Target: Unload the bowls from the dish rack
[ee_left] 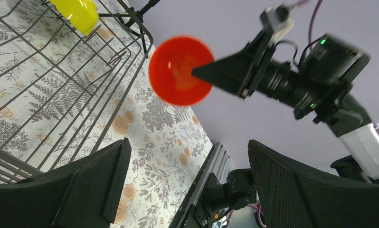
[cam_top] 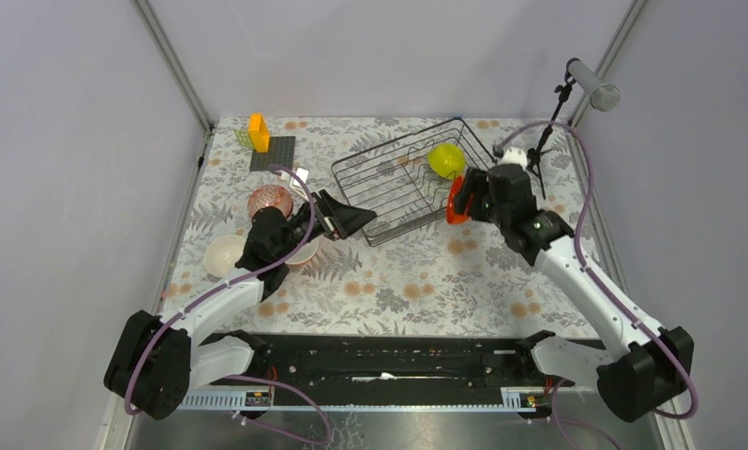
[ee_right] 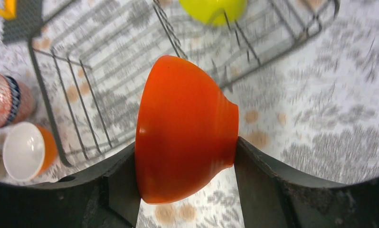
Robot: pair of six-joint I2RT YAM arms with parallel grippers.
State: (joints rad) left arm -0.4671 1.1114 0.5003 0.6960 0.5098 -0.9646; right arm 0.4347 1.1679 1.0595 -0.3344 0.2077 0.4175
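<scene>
The tabletop back from the rack [cam_top: 403,178], before its near edge, is empty, so my right gripper needs to move back and down next and let go of the orange bowl there.
The dark wire dish rack [cam_top: 403,178] stands at the middle back of the table. A yellow-green bowl [cam_top: 446,159] sits in its right end, also in the right wrist view [ee_right: 213,8] and the left wrist view [ee_left: 77,13]. My right gripper [cam_top: 458,201] is shut on an orange bowl [ee_right: 183,128], held on its side just off the rack's right front edge; the bowl also shows in the left wrist view [ee_left: 180,70]. My left gripper [cam_top: 354,222] is open and empty at the rack's left front corner [ee_left: 59,90]. A pink-red patterned bowl [cam_top: 269,199] and a beige bowl [cam_top: 224,255] stand on the table at the left.
An orange block [cam_top: 258,131] stands by a flat dark square plate [cam_top: 273,153] at the back left. A microphone stand [cam_top: 550,131] rises at the back right. Another bowl [cam_top: 304,253] is partly hidden under my left arm. The dark rail [cam_top: 389,361] runs along the near edge.
</scene>
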